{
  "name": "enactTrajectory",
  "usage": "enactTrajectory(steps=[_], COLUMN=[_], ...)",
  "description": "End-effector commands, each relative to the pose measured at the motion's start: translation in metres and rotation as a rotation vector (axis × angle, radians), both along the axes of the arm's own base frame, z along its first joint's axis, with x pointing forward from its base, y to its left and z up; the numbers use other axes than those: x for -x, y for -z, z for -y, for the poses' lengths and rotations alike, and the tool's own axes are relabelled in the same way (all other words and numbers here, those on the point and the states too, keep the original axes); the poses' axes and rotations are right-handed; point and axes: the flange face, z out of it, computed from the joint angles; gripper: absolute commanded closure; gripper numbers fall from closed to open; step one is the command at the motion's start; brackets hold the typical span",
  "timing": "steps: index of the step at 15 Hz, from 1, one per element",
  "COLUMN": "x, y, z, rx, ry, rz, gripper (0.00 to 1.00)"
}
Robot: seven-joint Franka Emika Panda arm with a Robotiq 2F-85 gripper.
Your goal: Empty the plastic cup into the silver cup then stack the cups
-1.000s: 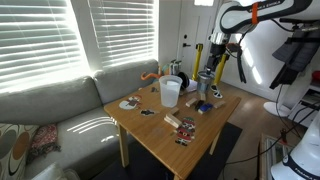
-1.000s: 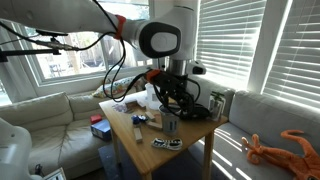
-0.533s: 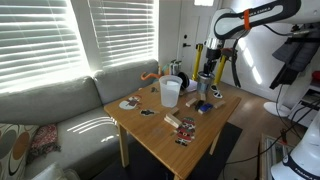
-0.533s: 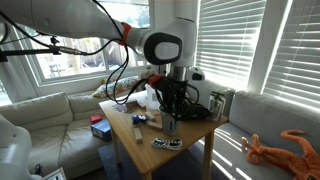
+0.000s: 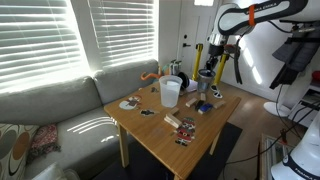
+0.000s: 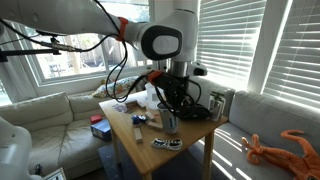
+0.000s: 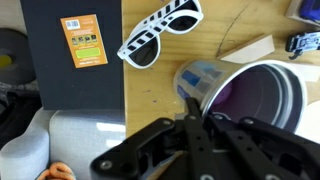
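Note:
The plastic cup stands upright and apart, so the gripper should next move the silver cup (image 5: pixel 207 84) up, across over the plastic cup's opening (image 5: pixel 170 81), then down inside to let go of it.
The silver cup (image 7: pixel 262 92) stands on the wooden table (image 5: pixel 190 120), shiny, with a blue label and a purplish inside. My gripper (image 7: pixel 205 110) comes down over its near rim and is shut on the wall, one finger outside and one inside. Both exterior views show the gripper (image 5: pixel 208 72) (image 6: pixel 168 106) right above the silver cup (image 5: pixel 207 84) (image 6: pixel 170 123). The translucent plastic cup (image 5: pixel 170 92) stands upright to the side of it, apart from the gripper, and is out of the wrist view.
White sunglasses (image 7: pixel 160 35) and a black book with an orange label (image 7: pixel 72 50) lie beside the silver cup. A blue toy car (image 7: pixel 303 42) and small cards (image 5: pixel 183 126) are scattered on the table. A sofa (image 5: pixel 50 110) flanks the table.
The jaws have closed from wide open onto the silver cup's rim. The cups have not moved.

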Motion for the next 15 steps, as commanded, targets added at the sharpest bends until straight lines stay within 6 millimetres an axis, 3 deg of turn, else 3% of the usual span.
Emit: enactTrajectory(steps=[1, 4, 6, 10, 12, 15], x=[0.021, 0.033, 0.034, 0.021, 0.004, -0.023], y=[-0.043, -0.088, -0.122, -0.184, -0.199, -0.200], z=[0.003, -0.001, -0.014, -0.062, -0.092, -0.133], rx=[-0.001, 0.011, 0.009, -0.026, -0.073, -0.142], ry=[-0.008, -0.031, -0.081, -0.218, -0.288, -0.378], rz=[0.069, 0.141, 0.180, 0.277, 0.301, 0.284], gripper=[0.99, 0.99, 0.99, 0.99, 0.99, 0.99])
